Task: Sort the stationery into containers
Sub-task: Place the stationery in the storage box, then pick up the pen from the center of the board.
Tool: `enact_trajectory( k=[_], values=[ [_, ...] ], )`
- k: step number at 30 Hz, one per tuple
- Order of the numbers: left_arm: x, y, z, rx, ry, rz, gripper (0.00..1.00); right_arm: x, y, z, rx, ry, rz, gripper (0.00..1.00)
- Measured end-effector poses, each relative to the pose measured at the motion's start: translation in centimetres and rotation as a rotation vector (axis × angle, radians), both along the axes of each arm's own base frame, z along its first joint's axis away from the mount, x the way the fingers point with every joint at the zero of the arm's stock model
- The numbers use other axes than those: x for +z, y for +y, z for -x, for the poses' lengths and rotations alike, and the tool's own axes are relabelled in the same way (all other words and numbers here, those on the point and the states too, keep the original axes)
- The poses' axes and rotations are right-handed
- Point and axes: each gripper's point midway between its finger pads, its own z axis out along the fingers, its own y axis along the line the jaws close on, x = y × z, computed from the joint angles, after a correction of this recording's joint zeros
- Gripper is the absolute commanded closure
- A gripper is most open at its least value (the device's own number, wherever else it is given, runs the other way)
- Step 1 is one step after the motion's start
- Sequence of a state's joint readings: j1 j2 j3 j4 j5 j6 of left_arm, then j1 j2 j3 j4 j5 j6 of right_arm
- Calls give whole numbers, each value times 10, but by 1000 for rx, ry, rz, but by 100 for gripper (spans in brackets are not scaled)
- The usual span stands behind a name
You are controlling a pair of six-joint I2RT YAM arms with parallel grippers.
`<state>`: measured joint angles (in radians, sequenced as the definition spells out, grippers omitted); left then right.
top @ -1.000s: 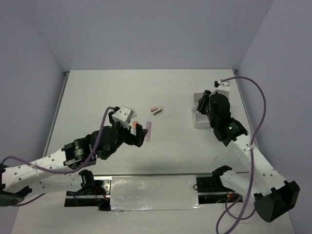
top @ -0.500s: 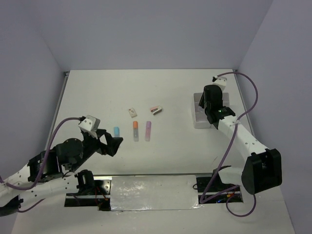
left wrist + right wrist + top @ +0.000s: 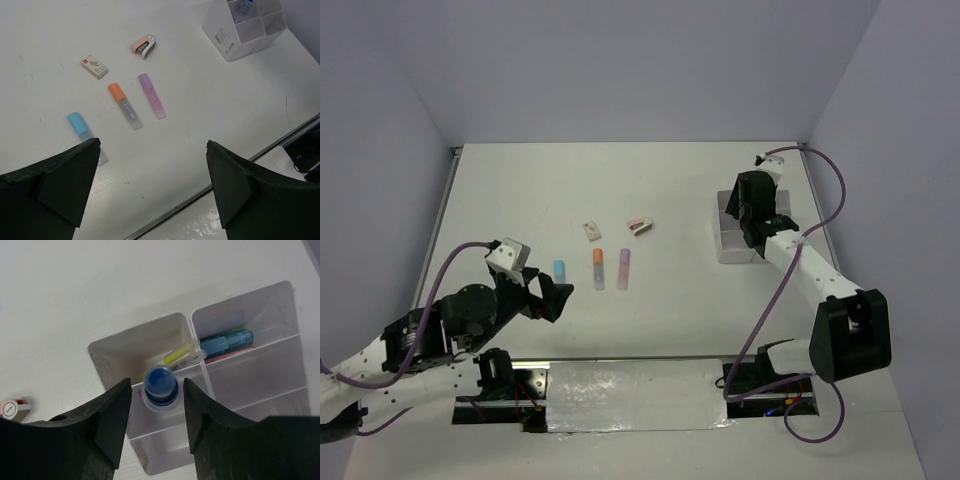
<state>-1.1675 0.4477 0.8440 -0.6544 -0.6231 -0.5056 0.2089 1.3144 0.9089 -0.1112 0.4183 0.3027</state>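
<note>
My left gripper reaches outward over the orange marker [image 3: 598, 262] next, turned to match its slant, then lowers to the marker's body.
A blue marker [image 3: 559, 268], an orange marker [image 3: 598, 262] and a purple marker [image 3: 624, 265] lie side by side mid-table, with a small eraser [image 3: 592, 231] and a pink-white item [image 3: 639, 225] behind them. My left gripper [image 3: 555, 297] is open and empty, near and left of the markers. They also show in the left wrist view: blue marker [image 3: 80, 125], orange marker [image 3: 125, 102], purple marker [image 3: 151, 95]. My right gripper [image 3: 156, 383] hangs over the white containers [image 3: 134, 337], open around a blue-capped tube [image 3: 160, 385] standing in a compartment, with small gaps on both sides.
The containers [image 3: 728, 246] stand at the right of the table. A yellow-green pen [image 3: 180, 354] and a teal marker [image 3: 227, 341] lie in other compartments. The near table edge with a metal strip [image 3: 260, 152] runs just below my left gripper.
My left arm has drawn back from the markers toward the near left, uncovering the blue marker and eraser. My right gripper has moved sideways and down over the containers.
</note>
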Motion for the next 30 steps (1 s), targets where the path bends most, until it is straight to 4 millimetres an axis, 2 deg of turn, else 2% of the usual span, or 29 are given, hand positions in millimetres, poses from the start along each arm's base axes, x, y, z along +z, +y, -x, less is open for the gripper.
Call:
enact_trajectory(
  k=[6, 7, 12, 14, 18, 21, 23, 26, 30],
  values=[
    [-17, 3, -10, 102, 49, -56, 1, -14, 5, -2, 12, 36, -17, 37],
    [-20, 6, -12, 128, 55, -64, 1, -14, 5, -2, 13, 35, -19, 32],
    [-28, 19, -21, 284, 93, -22, 1, -9, 8, 6, 25, 39, -40, 31],
    [-33, 21, -25, 343, 108, -2, 1, 2, 9, 12, 35, 22, -57, 30],
    [-52, 13, -33, 407, 132, -40, 1, 55, 20, 36, 97, -103, -120, 29],
    [-67, -2, -42, 440, 147, -93, 1, 91, 40, 59, 192, -192, -173, 29],
    [-81, -11, -50, 469, 168, -133, 1, 100, 59, 73, 268, -203, -201, 29],
    [-112, -12, -74, 551, 257, -201, 1, 97, 87, 91, 370, -169, -221, 30],
    [-142, -11, -105, 628, 364, -246, 1, 71, 127, 117, 513, -62, -226, 31]
  ],
)
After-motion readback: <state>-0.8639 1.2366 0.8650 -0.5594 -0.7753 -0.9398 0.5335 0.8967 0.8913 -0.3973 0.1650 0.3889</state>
